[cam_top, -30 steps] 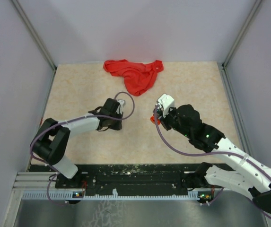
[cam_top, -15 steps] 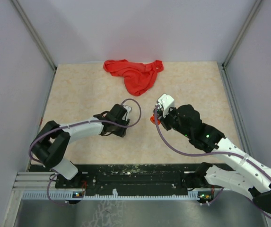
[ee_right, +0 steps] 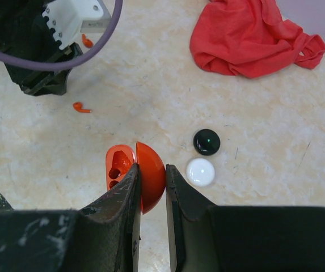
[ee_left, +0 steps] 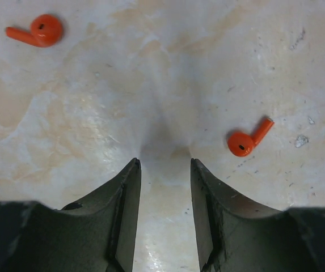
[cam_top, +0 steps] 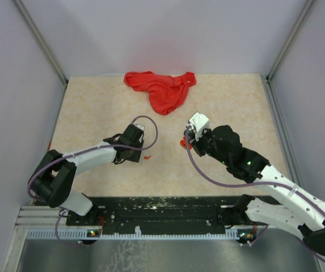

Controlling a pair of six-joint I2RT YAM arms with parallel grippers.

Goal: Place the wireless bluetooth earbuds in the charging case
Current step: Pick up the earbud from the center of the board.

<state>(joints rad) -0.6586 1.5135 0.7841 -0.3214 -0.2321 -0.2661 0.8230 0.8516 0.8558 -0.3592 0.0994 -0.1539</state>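
Note:
My left gripper next needs to shift right in the top view around the nearer earbud's round head, which lies just outside my open fingers on that side.
Two red earbuds lie on the table in the left wrist view, one at far left (ee_left: 37,32) and one at right (ee_left: 247,140). My left gripper (ee_left: 164,167) is open and empty just above the table, between them and nearer the right one. In the top view one red earbud (cam_top: 147,157) lies right of the left gripper (cam_top: 133,148). My right gripper (ee_right: 151,167) is shut on the domed lid of the open red charging case (ee_right: 118,164); it also shows in the top view (cam_top: 184,144). The right wrist view shows both earbuds, one (ee_right: 81,107) beyond the left gripper and one (ee_right: 87,40) beside it.
A round black case (ee_right: 206,141) and a round white case (ee_right: 200,171) sit shut on the table just right of the red case. A crumpled red cloth (cam_top: 162,89) lies at the back. Grey walls enclose the table on three sides.
My left gripper swung right, then back left. A red earbud now shows on the table right of it. The right arm with the red case has not moved.

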